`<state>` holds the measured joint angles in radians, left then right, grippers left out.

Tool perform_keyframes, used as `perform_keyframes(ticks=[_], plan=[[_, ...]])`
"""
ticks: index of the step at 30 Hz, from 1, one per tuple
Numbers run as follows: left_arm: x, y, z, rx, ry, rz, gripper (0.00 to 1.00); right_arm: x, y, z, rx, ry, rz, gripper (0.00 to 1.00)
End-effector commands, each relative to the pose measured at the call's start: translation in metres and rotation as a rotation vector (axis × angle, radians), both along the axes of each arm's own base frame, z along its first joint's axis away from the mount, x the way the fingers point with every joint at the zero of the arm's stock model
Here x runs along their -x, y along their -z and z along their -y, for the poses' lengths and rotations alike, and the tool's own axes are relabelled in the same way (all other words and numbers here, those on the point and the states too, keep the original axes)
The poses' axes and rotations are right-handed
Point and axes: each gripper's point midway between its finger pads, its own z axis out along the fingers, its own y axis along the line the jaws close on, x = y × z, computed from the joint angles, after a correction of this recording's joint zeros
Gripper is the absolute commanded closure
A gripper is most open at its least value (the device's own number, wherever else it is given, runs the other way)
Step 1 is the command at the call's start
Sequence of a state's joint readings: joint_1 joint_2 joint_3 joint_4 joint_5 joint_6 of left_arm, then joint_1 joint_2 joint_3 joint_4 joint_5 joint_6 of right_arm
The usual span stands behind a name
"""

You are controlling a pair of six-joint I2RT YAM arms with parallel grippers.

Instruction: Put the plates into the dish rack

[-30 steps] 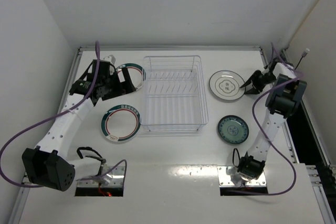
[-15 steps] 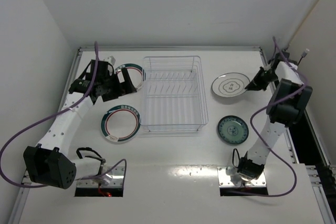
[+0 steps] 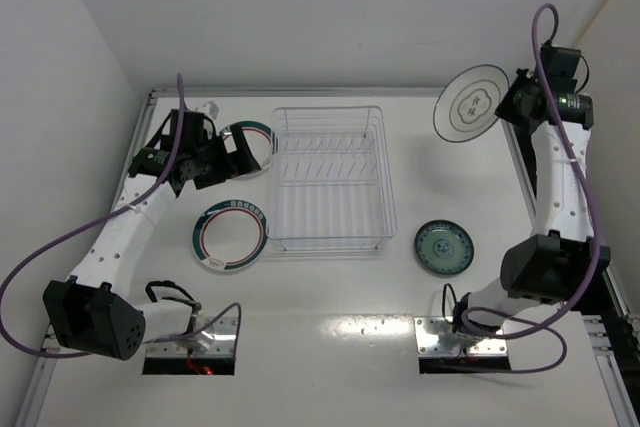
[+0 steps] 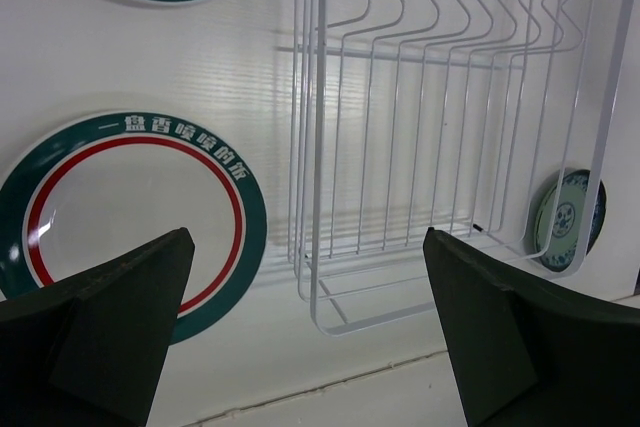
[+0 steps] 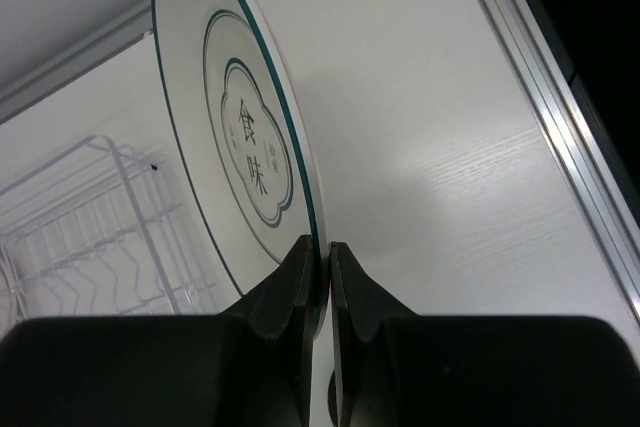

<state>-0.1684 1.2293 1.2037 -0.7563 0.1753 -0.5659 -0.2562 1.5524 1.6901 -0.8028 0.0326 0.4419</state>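
Observation:
The slots are empty. My right gripper will next go over the rack's nearest end, turn the plate in line with the bent wires and lower it there.
The clear dish rack (image 3: 328, 177) stands mid-table. My right gripper (image 3: 512, 107) is shut on the rim of the silver-grey plate (image 3: 470, 104) and holds it on edge in the air, far right of the rack. In the right wrist view the fingers (image 5: 300, 277) pinch the plate (image 5: 240, 137). The larger banded plate (image 3: 231, 235) and the smaller one (image 3: 255, 139) lie left of the rack. My left gripper (image 3: 232, 152) hangs open above them, empty. It shows open in the left wrist view (image 4: 310, 347), over the larger plate (image 4: 130, 207). The teal plate (image 3: 444, 247) lies right of the rack.
White walls close in the table on the left, far and right sides. A metal rail (image 3: 520, 162) runs along the right edge. Purple cables loop from both arms. The rack (image 4: 440, 97) fills the right of the left wrist view.
My right gripper has lifted the silver-grey plate off the table, up and toward the far right, tipping it on edge. The left arm has barely moved.

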Motion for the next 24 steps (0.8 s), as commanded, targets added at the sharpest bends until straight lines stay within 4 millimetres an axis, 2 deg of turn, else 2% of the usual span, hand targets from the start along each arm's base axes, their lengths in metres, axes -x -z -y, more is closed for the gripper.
perform_keyframes(ticks=[1,2,3,6,7,9,10,13,14,17,18,24], plan=[[-0.003,-0.008,-0.004,0.000,-0.016,0.021,0.00,-0.008,-0.049,-0.023,0.091,-0.053,0.134,1.00],[-0.003,-0.008,-0.004,0.000,-0.016,0.021,0.00,-0.011,-0.051,-0.030,0.100,-0.064,0.143,1.00],[-0.003,-0.008,-0.004,0.000,-0.016,0.021,0.00,-0.013,-0.051,-0.047,0.097,-0.102,0.145,1.00],[0.000,-0.001,-0.004,-0.003,-0.016,0.003,0.00,-0.016,-0.053,-0.066,0.118,-0.142,0.152,1.00],[0.000,-0.001,-0.004,-0.003,-0.016,0.003,0.00,-0.017,-0.048,-0.080,0.120,-0.170,0.140,1.00],[0.002,0.001,-0.005,-0.003,-0.016,0.001,0.00,-0.019,-0.038,-0.095,0.122,-0.203,0.132,1.00],[0.002,0.001,-0.005,-0.003,-0.016,0.001,0.00,-0.019,-0.038,-0.111,0.119,-0.239,0.135,1.00],[0.003,-0.002,-0.005,-0.002,-0.016,0.010,0.00,-0.020,-0.024,-0.131,0.129,-0.261,0.099,1.00],[0.004,0.000,-0.007,-0.011,-0.024,0.001,0.00,-0.020,-0.024,-0.135,0.137,-0.264,0.099,1.00],[0.007,-0.001,-0.010,-0.024,-0.025,0.006,0.00,-0.015,-0.001,-0.143,0.172,-0.253,0.038,1.00],[0.008,0.002,-0.010,-0.026,-0.025,-0.003,0.00,-0.014,-0.001,-0.145,0.172,-0.243,0.041,1.00],[0.008,0.002,-0.010,-0.026,-0.025,-0.003,0.00,-0.012,0.028,-0.147,0.282,-0.173,-0.057,1.00]])
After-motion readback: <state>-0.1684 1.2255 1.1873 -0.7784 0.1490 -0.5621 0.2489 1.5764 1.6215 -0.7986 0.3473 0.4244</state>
